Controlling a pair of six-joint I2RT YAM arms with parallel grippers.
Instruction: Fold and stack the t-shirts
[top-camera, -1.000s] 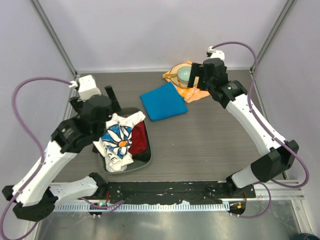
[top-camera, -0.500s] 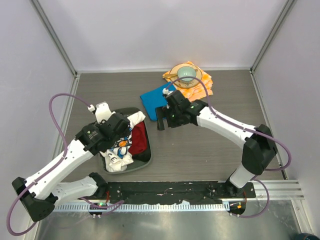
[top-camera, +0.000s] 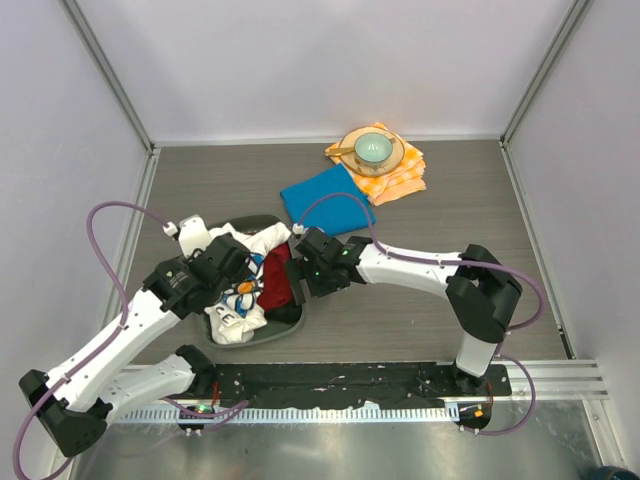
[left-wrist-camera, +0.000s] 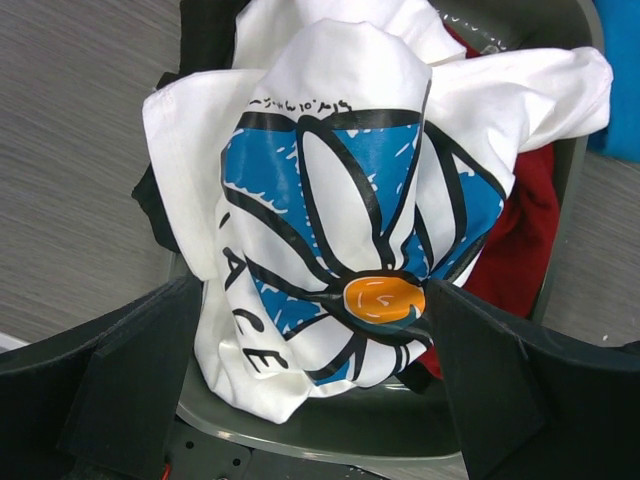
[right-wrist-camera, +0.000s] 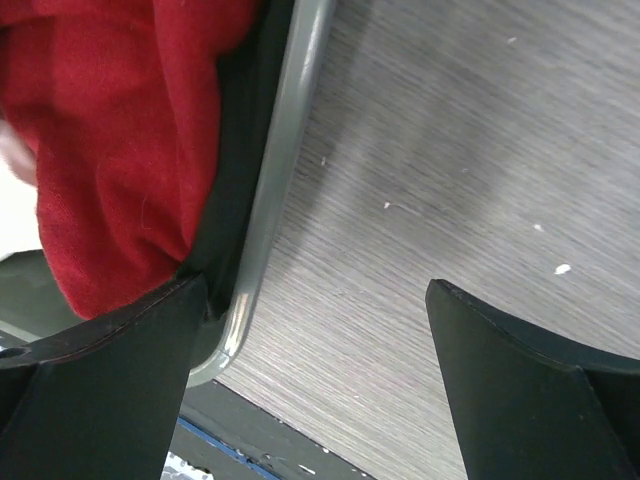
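Observation:
My right gripper moves down and to the left in its wrist view onto the tray's rim next. That rim lies nearer the gripper's finger by the red cloth.
A crumpled white t-shirt with a blue daisy print (top-camera: 237, 290) (left-wrist-camera: 340, 200) lies in a grey tray (top-camera: 262, 338) (left-wrist-camera: 400, 432) at the front left. My left gripper (top-camera: 232, 264) (left-wrist-camera: 315, 300) hangs open just above it, one finger on each side of the orange flower centre. The folded bright blue t-shirt (top-camera: 326, 203) (left-wrist-camera: 622, 80) lies flat on the table behind the tray. My right gripper (top-camera: 299, 272) (right-wrist-camera: 315, 295) stands open and empty at the tray's right rim (right-wrist-camera: 275, 190), one finger by the red cloth, the other over bare table.
A red cloth (top-camera: 278, 278) (left-wrist-camera: 522, 240) (right-wrist-camera: 100, 130) lies in the tray beside the white shirt. At the back, a pale green bowl (top-camera: 373, 148) sits on a plate on an orange checked napkin (top-camera: 403, 180). Cage posts and walls close in both sides.
My right arm swung from the bowl at the back, over the blue t-shirt, down to the tray's right rim. My left gripper came down over the daisy shirt. Both stayed open.

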